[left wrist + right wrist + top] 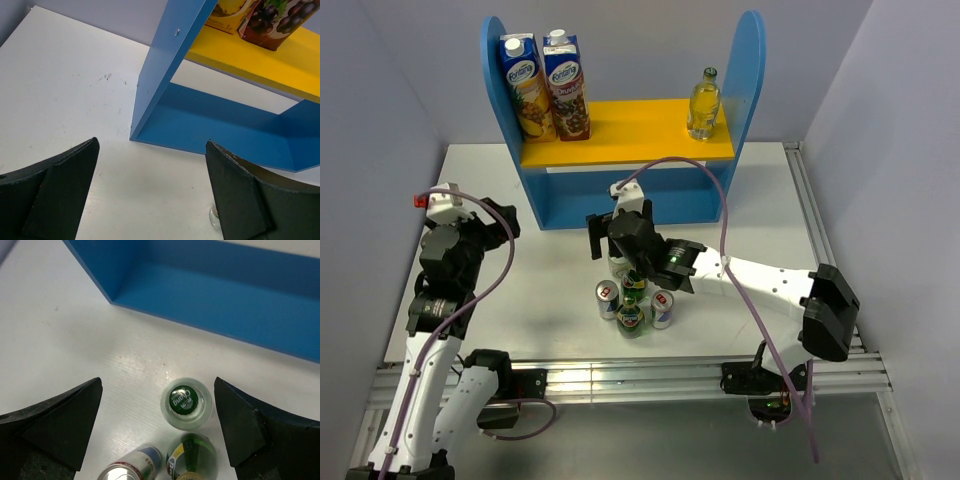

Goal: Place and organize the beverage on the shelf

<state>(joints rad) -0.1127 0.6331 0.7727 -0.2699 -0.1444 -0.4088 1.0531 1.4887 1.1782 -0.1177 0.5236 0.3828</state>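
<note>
My right gripper has one finger nearer the clear bottle's green cap (184,400), the finger on the right in the wrist view, so it should go down and toward that side, around the cap.
The blue shelf (620,140) stands at the back, and one clear yellowish bottle (704,103) is upright on the right of its yellow board (640,145). On the table stands a cluster of two silver-blue cans (608,298), two green bottles (631,318) and a second clear bottle (619,266). My right gripper (613,245) is open above that clear bottle. In the right wrist view the bottle's green cap (184,400) lies between the spread jaws (157,385), nearer the right one, with a green bottle (192,457) and a can (132,467) below it. My left gripper (498,222) is open and empty, left of the shelf.
Two tall blue juice cartons (545,85) stand on the left of the yellow board. The left wrist view shows the shelf's left side panel (160,65) and blue bottom board (225,125) ahead of the open left gripper (150,145). Grey walls close in both sides.
</note>
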